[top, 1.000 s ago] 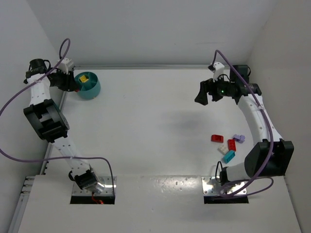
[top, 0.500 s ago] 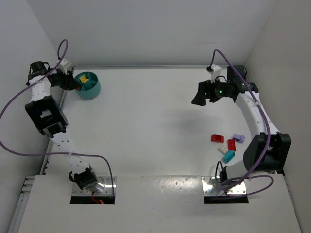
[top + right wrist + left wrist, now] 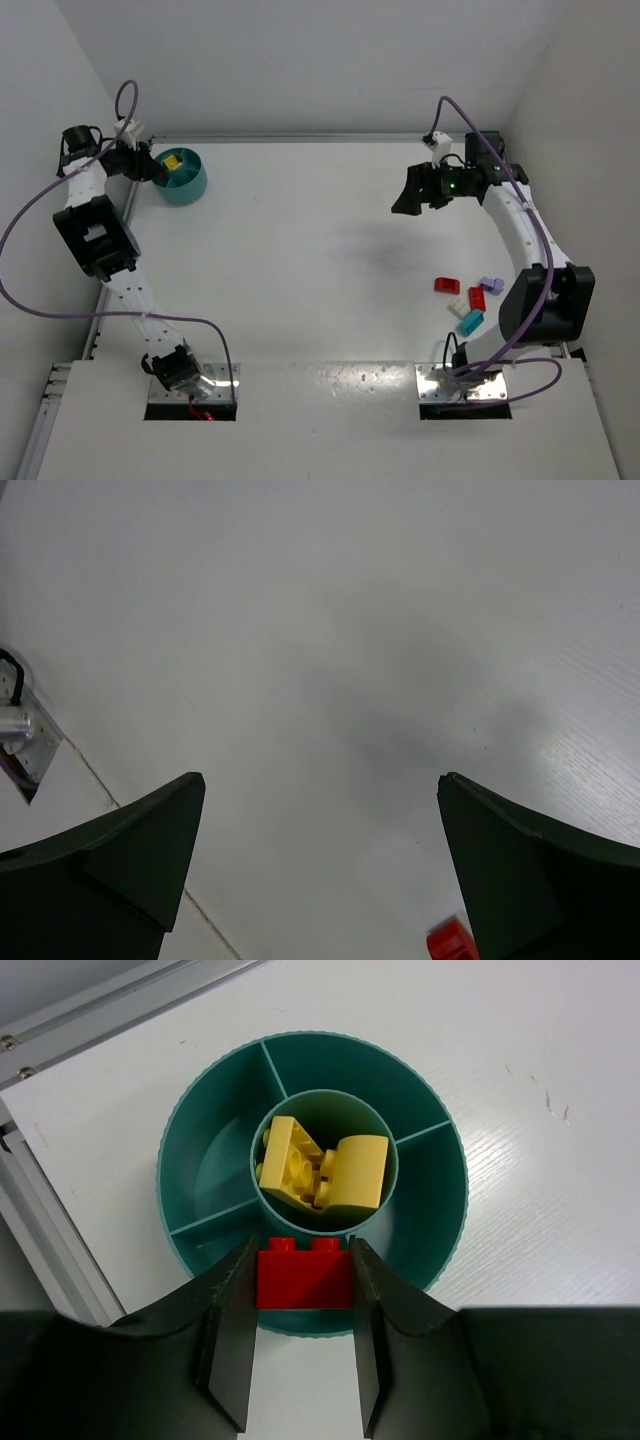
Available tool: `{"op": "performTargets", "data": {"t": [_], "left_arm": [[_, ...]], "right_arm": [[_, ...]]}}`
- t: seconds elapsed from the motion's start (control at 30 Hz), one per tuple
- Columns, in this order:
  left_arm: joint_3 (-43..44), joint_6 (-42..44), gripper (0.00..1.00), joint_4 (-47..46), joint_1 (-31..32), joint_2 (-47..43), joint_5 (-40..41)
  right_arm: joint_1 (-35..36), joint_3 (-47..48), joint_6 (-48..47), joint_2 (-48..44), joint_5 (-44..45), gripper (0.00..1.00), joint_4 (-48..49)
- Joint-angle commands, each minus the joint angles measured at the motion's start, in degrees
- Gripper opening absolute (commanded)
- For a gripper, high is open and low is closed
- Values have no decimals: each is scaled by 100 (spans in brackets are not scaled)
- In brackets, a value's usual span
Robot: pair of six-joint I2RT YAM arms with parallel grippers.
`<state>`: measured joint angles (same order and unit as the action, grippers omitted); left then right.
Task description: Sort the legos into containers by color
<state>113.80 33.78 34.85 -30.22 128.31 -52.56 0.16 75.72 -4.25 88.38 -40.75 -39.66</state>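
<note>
My right gripper is open and will move back and down onto the red lego nearest to its fingers, because bare table separates that lego from the others.
My left gripper (image 3: 303, 1270) is shut on a red lego (image 3: 304, 1278) and holds it above the near rim of the teal bowl (image 3: 430, 1230). Two yellow legos (image 3: 320, 1170) lie in the bowl's round centre compartment; the outer compartments I can see hold nothing. In the top view the left gripper (image 3: 150, 170) sits at the bowl's (image 3: 192, 183) left edge. My right gripper (image 3: 410, 200) is open and empty, raised over the table's right side. Loose legos lie at the right: red (image 3: 446, 284), red (image 3: 477, 297), purple (image 3: 490, 285), cream (image 3: 458, 307), cyan (image 3: 470, 322). A red lego corner (image 3: 452, 942) shows in the right wrist view.
A metal rail (image 3: 60, 1250) runs along the table's left edge beside the bowl. White walls close in the back and both sides. The loose legos lie close to the right arm's base link (image 3: 545, 305).
The right gripper has drifted slightly left in the top view. The left gripper has shifted a little toward the back beside the bowl, still holding the red lego.
</note>
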Motion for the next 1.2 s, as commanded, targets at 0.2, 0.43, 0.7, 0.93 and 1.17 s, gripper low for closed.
{"op": "performTargets", "data": {"t": [0.2, 0.43, 0.7, 0.93, 1.17], "left_arm": [[204, -144, 56, -435, -54, 45, -282], [-85, -591, 88, -830, -160, -262, -282], [-832, -1734, 100, -1385, -221, -2097, 51], [-1395, -971, 100, 467, 1104, -3514, 1824], [-2579, -653, 100, 1709, 1756, -4287, 154]], "right_arm": [[36, 347, -23, 74, -179, 100, -42], [36, 207, -23, -127, 286, 100, -42], [-16, -505, -723, -857, 1578, 100, -296], [-121, -1216, -2498, -1103, 2552, 95, -1281], [-227, -2351, -4247, -1366, 3302, 91, -1027]]}}
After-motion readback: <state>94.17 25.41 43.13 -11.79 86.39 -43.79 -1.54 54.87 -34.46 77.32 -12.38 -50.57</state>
